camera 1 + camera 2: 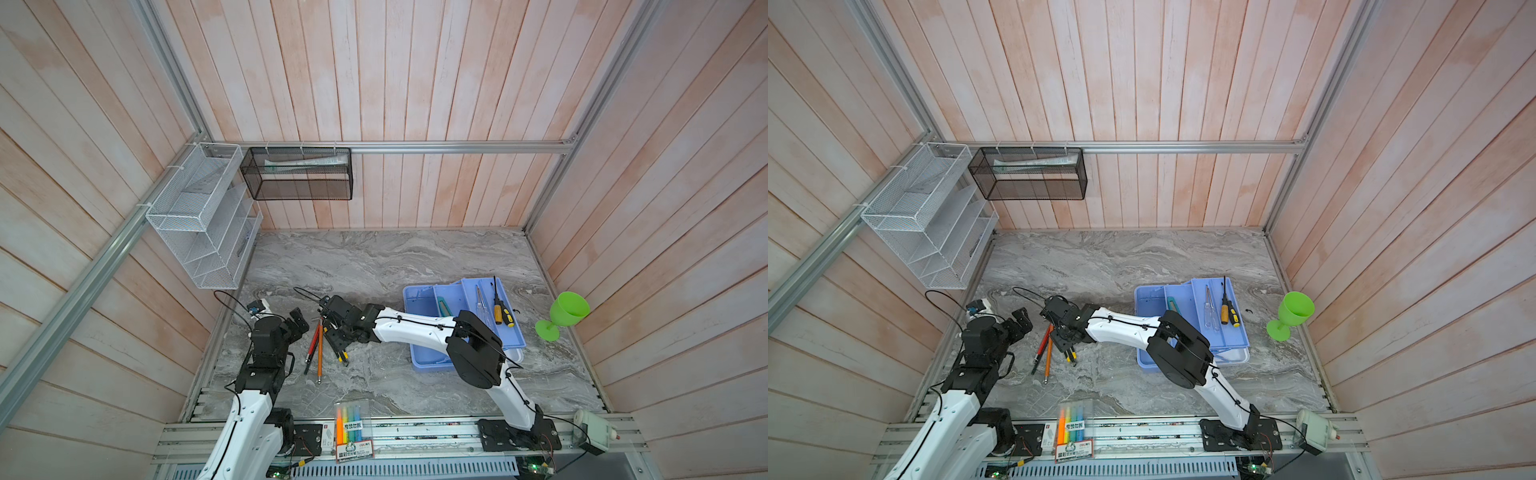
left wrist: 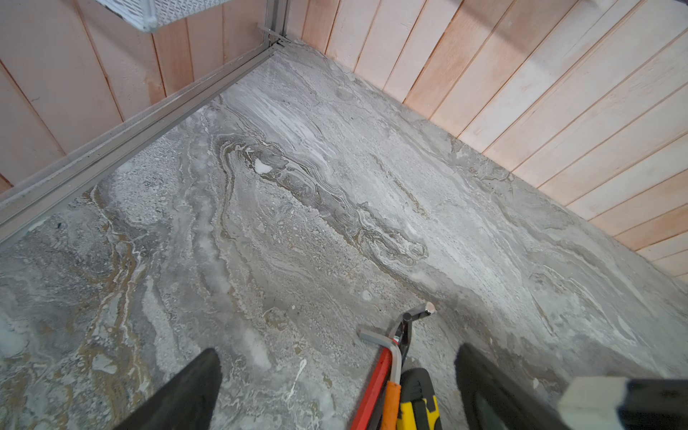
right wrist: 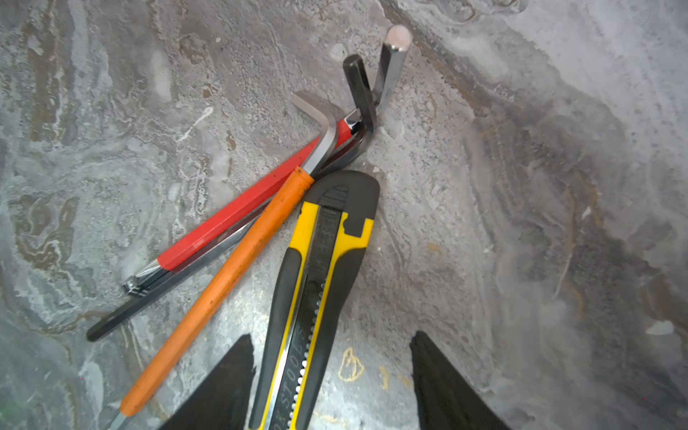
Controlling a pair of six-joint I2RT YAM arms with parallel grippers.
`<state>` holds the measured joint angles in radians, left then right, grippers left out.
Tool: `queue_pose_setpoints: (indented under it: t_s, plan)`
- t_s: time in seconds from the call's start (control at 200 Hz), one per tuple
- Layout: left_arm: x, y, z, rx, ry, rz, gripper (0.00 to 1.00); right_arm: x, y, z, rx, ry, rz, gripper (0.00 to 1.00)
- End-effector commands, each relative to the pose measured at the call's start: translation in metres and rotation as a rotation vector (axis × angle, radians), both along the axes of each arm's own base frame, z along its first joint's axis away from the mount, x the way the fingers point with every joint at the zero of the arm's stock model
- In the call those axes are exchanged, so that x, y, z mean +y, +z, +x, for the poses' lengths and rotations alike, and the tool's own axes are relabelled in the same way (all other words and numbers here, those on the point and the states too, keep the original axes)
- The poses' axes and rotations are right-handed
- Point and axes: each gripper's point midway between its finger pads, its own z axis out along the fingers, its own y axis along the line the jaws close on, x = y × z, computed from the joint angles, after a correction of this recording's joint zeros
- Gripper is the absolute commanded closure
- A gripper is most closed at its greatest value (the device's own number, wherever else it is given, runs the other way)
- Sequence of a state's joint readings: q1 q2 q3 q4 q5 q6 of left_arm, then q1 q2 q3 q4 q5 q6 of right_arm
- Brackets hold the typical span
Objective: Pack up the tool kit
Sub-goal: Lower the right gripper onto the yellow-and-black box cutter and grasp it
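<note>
The robot's right gripper will next go down onto the knife's black handle (image 3: pixel 306 324) while moving toward the orange-sleeved hex key, because that handle is nearer the finger beside that key.
The tool kit's light blue base (image 1: pixel 417 332) stands at the right, with its tray (image 1: pixel 513 338) lying across it and holding slim screwdrivers (image 1: pixel 498 309). A white lid edge (image 1: pixel 516 355) shows beneath. On the marble to the left lie a yellow-and-black knife (image 3: pixel 316 260), a red-sleeved hex key (image 3: pixel 242 216) and an orange-sleeved one (image 3: pixel 223 286). My right gripper (image 3: pixel 331 372) reaches across and stands open astride the knife's handle, which lies close to one finger. My left gripper (image 2: pixel 335 357) is open just beside the hex keys (image 2: pixel 391 346), holding nothing.
A green plastic goblet (image 1: pixel 567 311) stands by the right wall. A clear pack of highlighters (image 1: pixel 351 424) rests on the front rail. A white mesh rack (image 1: pixel 199 216) and a black mesh basket (image 1: pixel 297 174) hang on the back-left walls.
</note>
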<state>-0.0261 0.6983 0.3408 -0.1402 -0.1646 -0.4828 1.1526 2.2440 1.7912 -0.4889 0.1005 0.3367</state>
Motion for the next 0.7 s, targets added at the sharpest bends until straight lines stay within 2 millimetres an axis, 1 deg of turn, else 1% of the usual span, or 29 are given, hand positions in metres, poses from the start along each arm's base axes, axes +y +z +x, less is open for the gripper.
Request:
queue_pose_setpoints:
  t_s: [0.0, 0.13, 0.3, 0.445, 0.63, 0.695]
  plan:
    - [0.001, -0.007, -0.003, 0.012, 0.001, -0.002, 0.0, -0.003, -0.015, 0.0, 0.003, -0.024, -0.065, 0.35]
    - [0.001, -0.007, -0.003, 0.013, 0.003, -0.002, 0.0, -0.002, -0.026, 0.001, 0.015, -0.044, -0.1, 0.35]
    - [0.001, -0.008, -0.003, 0.013, 0.002, -0.002, 0.0, 0.003, -0.034, -0.004, 0.033, -0.048, -0.12, 0.35]
    - [0.001, -0.008, -0.003, 0.012, 0.002, -0.002, 0.0, 0.001, -0.043, -0.005, 0.051, -0.062, -0.141, 0.36]
    - [0.001, -0.007, -0.003, 0.012, 0.002, -0.002, 0.0, -0.004, -0.051, -0.007, 0.052, -0.065, -0.17, 0.42]
    - [0.001, -0.008, -0.003, 0.012, 0.002, -0.003, 0.0, -0.007, -0.053, -0.007, 0.049, -0.07, -0.181, 0.48]
